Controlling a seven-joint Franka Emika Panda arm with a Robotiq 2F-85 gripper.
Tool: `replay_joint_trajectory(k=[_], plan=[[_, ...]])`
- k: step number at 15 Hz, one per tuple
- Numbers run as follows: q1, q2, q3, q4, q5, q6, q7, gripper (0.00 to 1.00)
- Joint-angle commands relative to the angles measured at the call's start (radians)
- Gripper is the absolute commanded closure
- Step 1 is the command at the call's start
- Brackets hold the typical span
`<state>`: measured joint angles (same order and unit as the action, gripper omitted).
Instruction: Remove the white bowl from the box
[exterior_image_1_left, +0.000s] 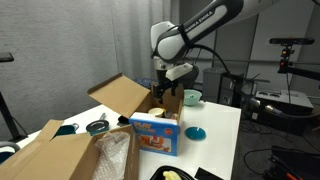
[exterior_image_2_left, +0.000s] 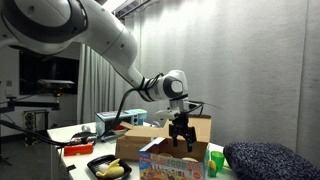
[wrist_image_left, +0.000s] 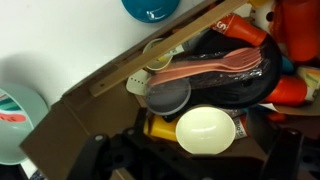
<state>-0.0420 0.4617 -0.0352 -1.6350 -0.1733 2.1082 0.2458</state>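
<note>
Next, the gripper moves down and to the right in the wrist view, to the rim of the white bowl (wrist_image_left: 205, 130), since it still hangs too high and too close to my base to grip the bowl.
The white bowl (wrist_image_left: 205, 130) lies in the brown cardboard box (wrist_image_left: 105, 88), among other kitchenware. In the wrist view my gripper (wrist_image_left: 195, 165) is right above the bowl, with dark fingers spread on either side of it and not touching it. In both exterior views the gripper (exterior_image_1_left: 165, 92) (exterior_image_2_left: 183, 138) is still above the open box (exterior_image_1_left: 125, 98) (exterior_image_2_left: 145, 135). The bowl is visible in both exterior views.
In the box are pink plastic cutlery (wrist_image_left: 215, 65), a black dish (wrist_image_left: 245, 85), a grey lid (wrist_image_left: 170, 97) and a yellow item (wrist_image_left: 160, 127). A blue printed carton (exterior_image_1_left: 155, 135), a larger cardboard box (exterior_image_1_left: 55, 155), a teal bowl (exterior_image_1_left: 192, 98) and a blue lid (exterior_image_1_left: 196, 133) stand around.
</note>
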Motion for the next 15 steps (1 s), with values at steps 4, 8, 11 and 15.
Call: replay_joint_trajectory(k=[4,8,11,15], plan=[[0.062,0.19,-0.041,0.189,-0.013,-0.014,0.042,0.0],[0.118,0.284,-0.078,0.258,-0.039,0.003,0.157,0.0],[0.149,0.342,-0.098,0.303,-0.052,-0.006,0.201,0.0],[0.178,0.394,-0.135,0.338,-0.096,-0.014,0.219,0.0]])
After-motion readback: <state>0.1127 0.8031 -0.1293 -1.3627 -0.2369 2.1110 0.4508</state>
